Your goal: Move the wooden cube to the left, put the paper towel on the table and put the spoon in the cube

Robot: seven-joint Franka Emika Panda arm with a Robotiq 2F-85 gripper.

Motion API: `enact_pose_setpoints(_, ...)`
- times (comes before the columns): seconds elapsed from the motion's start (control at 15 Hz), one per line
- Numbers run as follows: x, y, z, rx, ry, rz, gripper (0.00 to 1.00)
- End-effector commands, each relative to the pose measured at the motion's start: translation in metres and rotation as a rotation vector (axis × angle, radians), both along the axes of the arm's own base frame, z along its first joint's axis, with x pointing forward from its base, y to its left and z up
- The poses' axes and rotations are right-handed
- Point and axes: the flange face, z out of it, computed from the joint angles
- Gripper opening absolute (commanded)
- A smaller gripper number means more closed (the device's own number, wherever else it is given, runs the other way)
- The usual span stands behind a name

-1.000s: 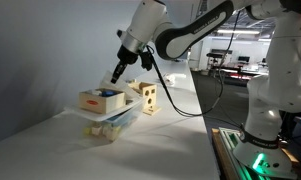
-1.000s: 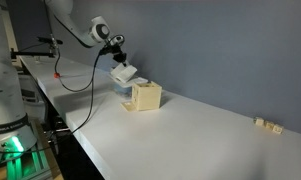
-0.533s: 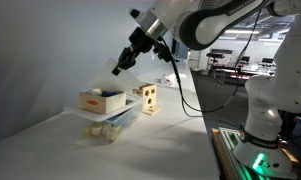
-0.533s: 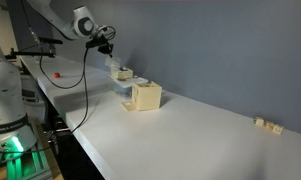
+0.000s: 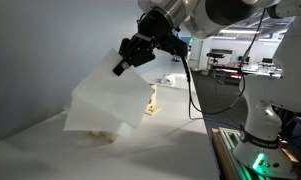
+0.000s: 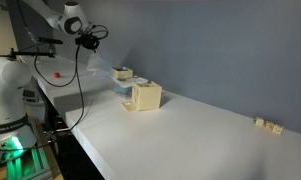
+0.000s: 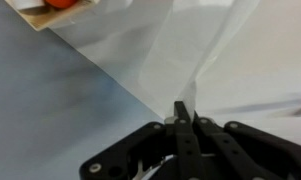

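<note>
The paper towel's sheet still hangs in the air. My gripper moves down toward the bare tabletop beside the clear plastic container next to release the paper towel (image 5: 108,100).
My gripper (image 5: 119,69) hangs above the table (image 5: 160,150), shut on one corner of the paper towel (image 5: 108,100). The white sheet spreads downward and hides the shallow wooden box in that exterior view. In the wrist view the fingertips (image 7: 182,118) pinch the towel (image 7: 215,50), which fans away from them. The wooden cube (image 6: 145,96), pale with dark round holes, stands on the table beside the shallow box (image 6: 122,73); its edge peeks out past the towel (image 5: 151,98). My gripper (image 6: 92,41) is up and off to the side of the box. No spoon shows.
The shallow box rests on a clear plastic container (image 6: 124,88). A corner of the box with something orange in it shows in the wrist view (image 7: 52,6). Small wooden blocks (image 6: 267,124) lie far along the table. A cable (image 6: 82,95) hangs from the arm.
The arm has risen and pulled away from the shallow box, drawing the paper towel up with it. The sheet now hangs spread out from the shut gripper.
</note>
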Motion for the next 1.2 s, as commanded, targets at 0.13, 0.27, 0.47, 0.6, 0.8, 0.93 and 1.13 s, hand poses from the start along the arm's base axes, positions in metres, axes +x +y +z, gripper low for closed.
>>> enact_pose_setpoints(0.13, 0.008, 0.009, -0.022, 0.07, 0.122, 0.269, 0.0)
enact_pose_setpoints(0.27, 0.021, -0.001, -0.04, 0.04, 0.21, 0.305, 0.0)
enact_pose_setpoints(0.47, 0.04, -0.018, -0.062, -0.022, 0.292, 0.295, 0.28)
enact_pose_setpoints(0.6, 0.049, -0.026, -0.068, -0.039, 0.31, 0.284, 0.41)
enact_pose_setpoints(0.8, 0.055, -0.034, -0.059, -0.052, 0.277, 0.251, 0.62)
enact_pose_setpoints(0.93, 0.053, -0.041, -0.043, -0.05, 0.222, 0.21, 0.76)
enact_pose_setpoints(1.13, 0.055, -0.067, -0.023, -0.048, 0.139, 0.05, 0.96)
